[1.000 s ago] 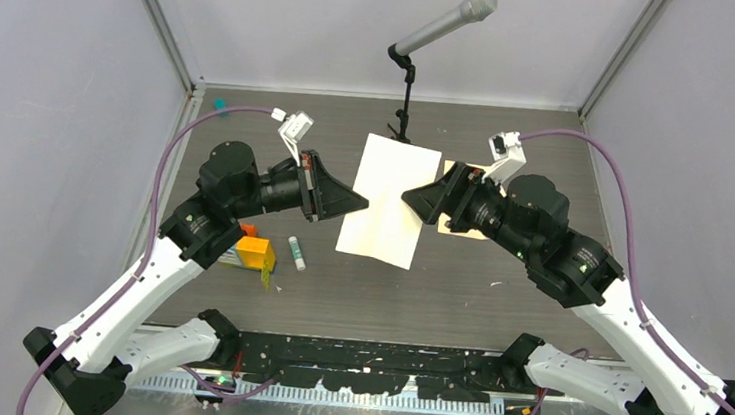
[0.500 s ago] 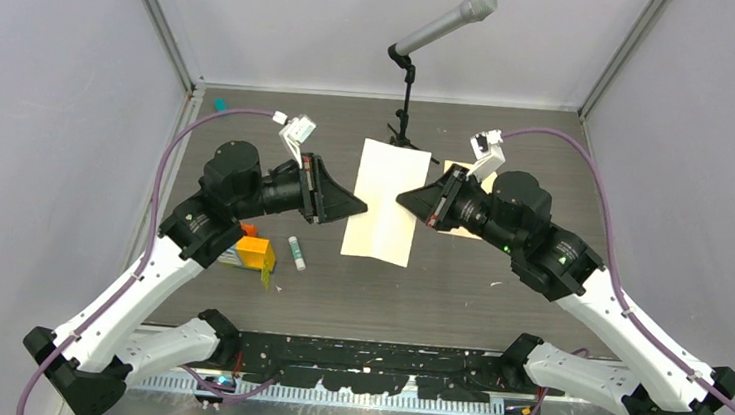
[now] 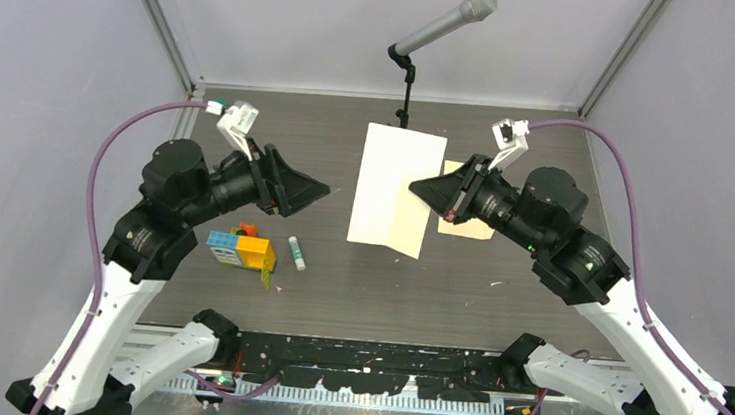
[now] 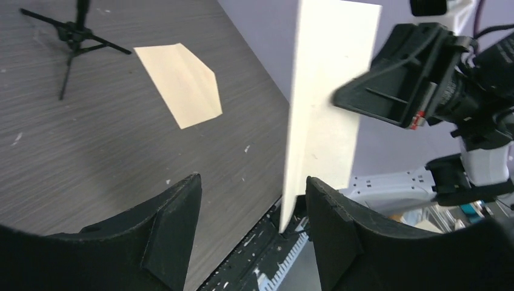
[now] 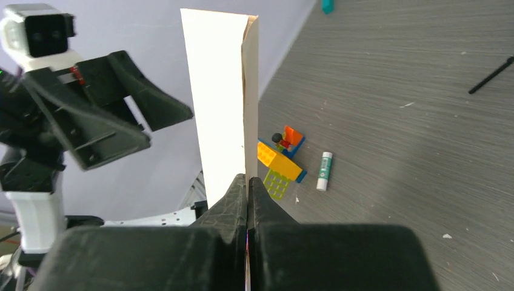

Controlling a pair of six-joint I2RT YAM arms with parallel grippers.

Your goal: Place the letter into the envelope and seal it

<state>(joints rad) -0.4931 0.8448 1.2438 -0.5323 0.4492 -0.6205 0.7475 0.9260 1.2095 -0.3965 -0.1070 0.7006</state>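
The letter's loose edge (image 3: 355, 210) (image 4: 293, 174) hangs to my open left gripper's right in the top view, so next my left gripper should move across onto that edge's near part.
The letter (image 3: 391, 184), a pale cream sheet folded lengthwise, hangs above the table's middle. My right gripper (image 3: 416, 185) is shut on its right edge; in the right wrist view the jaws (image 5: 247, 182) pinch the folded letter (image 5: 227, 91), which stands upright. My left gripper (image 3: 323, 190) is open and sits apart, left of the sheet. In the left wrist view the letter (image 4: 327, 103) is beyond the open fingers (image 4: 176, 224), not between them. The tan envelope (image 3: 467, 228) lies flat under my right arm, partly hidden, and the envelope (image 4: 182, 82) shows whole in the left wrist view.
A microphone on a black tripod stand (image 3: 410, 81) is at the back centre. Coloured toy bricks (image 3: 244, 249) and a small white glue stick (image 3: 296, 253) lie at the left front. A small teal object (image 3: 220, 105) is at the back left corner.
My left gripper opened, let go of the letter and drew back to the left. My right gripper shut on the letter's right edge and now holds it alone.
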